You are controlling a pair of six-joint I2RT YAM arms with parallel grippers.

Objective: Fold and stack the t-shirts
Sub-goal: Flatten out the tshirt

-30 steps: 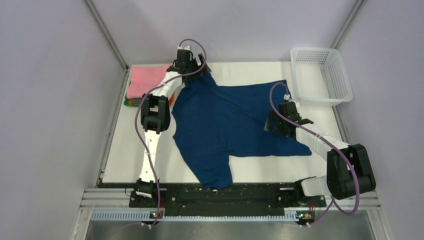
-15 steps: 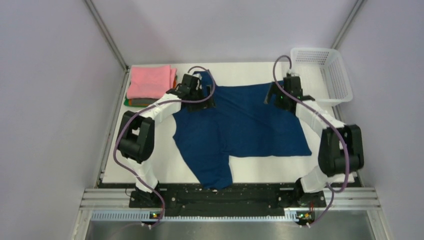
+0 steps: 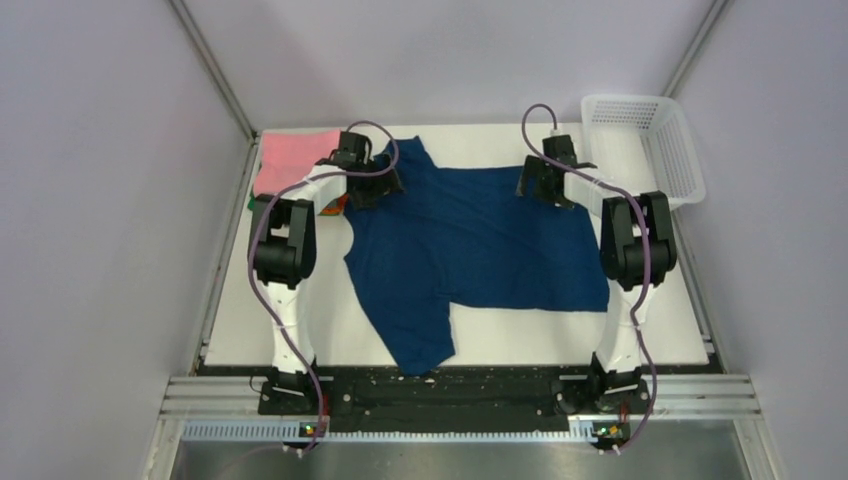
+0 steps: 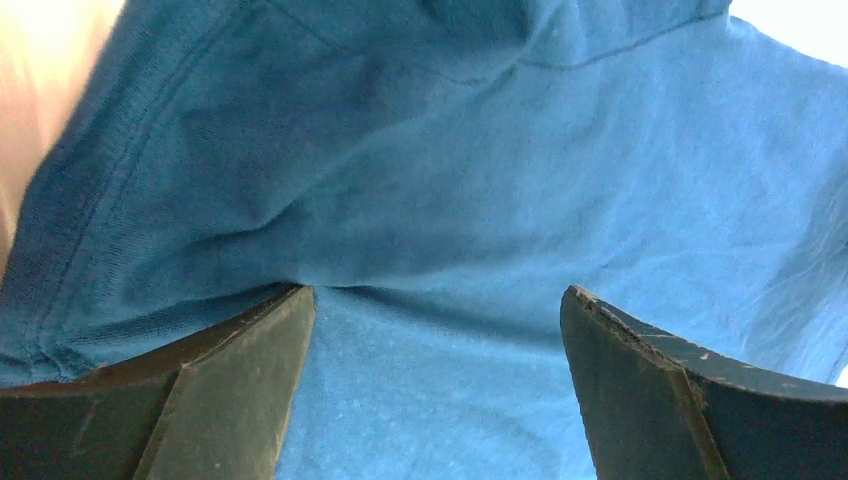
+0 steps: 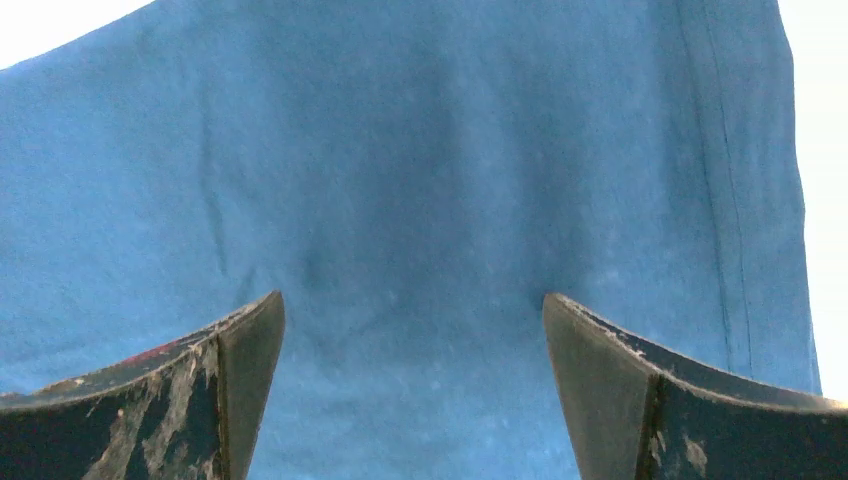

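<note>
Next I need to lift my left gripper off the cloth and bring it back, then down onto the sleeve's near corner [image 3: 412,368], since that sleeve still sticks out unfolded.
A large dark navy t-shirt [image 3: 470,240] lies spread on the white table, one sleeve reaching the near edge. My left gripper [image 3: 372,185] is at the shirt's far left corner, open, its fingers pressing down on the navy cloth [image 4: 430,200]. My right gripper [image 3: 543,185] is at the shirt's far right corner, open over the cloth [image 5: 420,180] next to the hem. A folded pink shirt [image 3: 285,160] tops a stack at the far left, with orange and green edges [image 3: 262,203] below it.
A white lattice basket [image 3: 640,150] stands at the far right corner. The enclosure's frame posts rise at the back corners. Bare table shows left of the shirt [image 3: 270,320] and right of it [image 3: 650,300].
The right arm has swung from the shirt's right middle to its far right corner. The left gripper has pulled back from the far edge to the far left corner. The shirt lies flatter.
</note>
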